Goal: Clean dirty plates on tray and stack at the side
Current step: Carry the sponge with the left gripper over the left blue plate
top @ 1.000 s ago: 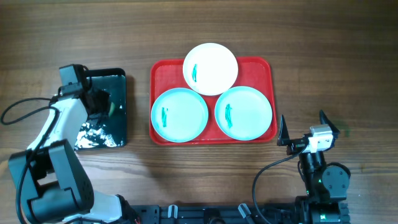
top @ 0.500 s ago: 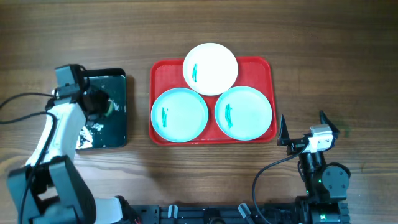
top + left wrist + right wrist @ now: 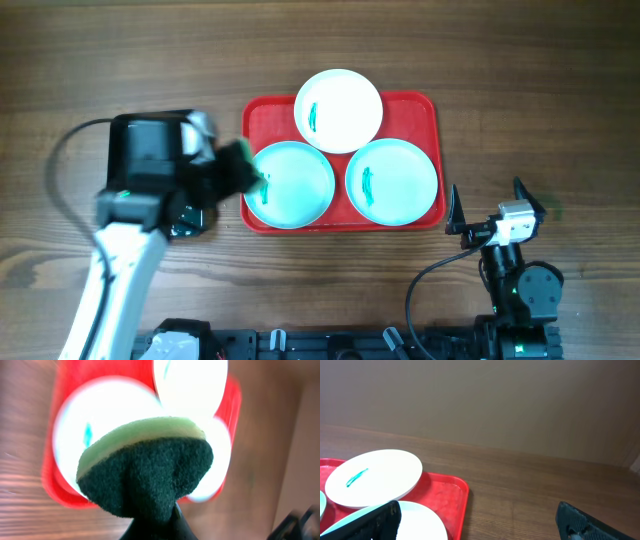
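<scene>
Below my left gripper and to its right in the overhead view is the nearest turquoise plate's middle (image 3: 293,186), so I will descend that way and release the sponge.
The red tray (image 3: 427,112) holds three plates. A white one (image 3: 338,110) is at the back, a pale turquoise one (image 3: 295,185) front left and another (image 3: 392,181) front right; each has a small green smear. My left gripper (image 3: 228,170) is shut on a sponge (image 3: 243,163), which hangs over the left turquoise plate's left rim. In the left wrist view the sponge (image 3: 145,470), pale green above and dark scouring side toward the camera, fills the middle above the blurred plates. My right gripper (image 3: 487,205) stands open, nothing between its fingers (image 3: 380,522), just right of the tray's front corner.
A glossy black tray (image 3: 188,222) lies left of the red tray, mostly hidden under my left arm. A black cable (image 3: 65,160) loops out to the left. In the right wrist view, bare wood stretches to the right of the red tray (image 3: 447,495) up to a plain wall.
My left arm has swung right, off the black tray, carrying the sponge to the left turquoise plate's edge. The right arm and the plates have not moved.
</scene>
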You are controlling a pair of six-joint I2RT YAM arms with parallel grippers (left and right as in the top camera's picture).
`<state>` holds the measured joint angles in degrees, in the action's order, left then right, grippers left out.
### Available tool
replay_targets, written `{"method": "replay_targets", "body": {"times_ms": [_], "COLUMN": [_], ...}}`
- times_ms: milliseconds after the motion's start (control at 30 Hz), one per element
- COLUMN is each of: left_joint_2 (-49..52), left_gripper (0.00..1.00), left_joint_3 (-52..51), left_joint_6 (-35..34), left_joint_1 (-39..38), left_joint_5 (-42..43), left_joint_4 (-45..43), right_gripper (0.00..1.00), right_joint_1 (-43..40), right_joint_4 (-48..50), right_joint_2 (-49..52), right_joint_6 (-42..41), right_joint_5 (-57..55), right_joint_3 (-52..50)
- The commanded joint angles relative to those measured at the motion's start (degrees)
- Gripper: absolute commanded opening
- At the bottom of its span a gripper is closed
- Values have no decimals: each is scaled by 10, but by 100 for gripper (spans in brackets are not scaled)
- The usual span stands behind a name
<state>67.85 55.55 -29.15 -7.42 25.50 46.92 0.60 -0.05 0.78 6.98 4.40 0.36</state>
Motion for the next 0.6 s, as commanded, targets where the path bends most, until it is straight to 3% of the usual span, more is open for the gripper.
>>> {"method": "replay_targets", "body": {"times_ms": [0, 100, 233, 333, 367, 400, 567], "left_joint_2": [78, 157, 240, 268, 268, 267, 212], "left_gripper": [4, 4, 4, 25, 43, 50, 52], "left_joint_3": [-22, -22, -22, -22, -22, -22, 6], "left_joint_6": [29, -31, -30, -30, -30, -30, -30], "left_joint_1": [-101, -148, -162, -162, -162, -162, -151], "left_joint_5": [-38, -145, -151, -151, -151, -151, -145], "left_joint_4": [-23, -79, -179, -174, -168, -165, -127], "right_gripper": [100, 100, 100, 100, 100, 100, 100], "right_joint_1": [2, 2, 2, 2, 2, 2, 2], "right_joint_4": [1, 1, 1, 1, 1, 1, 1], "right_joint_2": [-3, -3, -3, -3, -3, -3, -3], "right_joint_6": [5, 5, 5, 5, 5, 4, 5], "right_joint_5": [-8, -8, -8, -8, -8, -8, -8], "right_joint_3": [0, 0, 0, 0, 0, 0, 0]}}
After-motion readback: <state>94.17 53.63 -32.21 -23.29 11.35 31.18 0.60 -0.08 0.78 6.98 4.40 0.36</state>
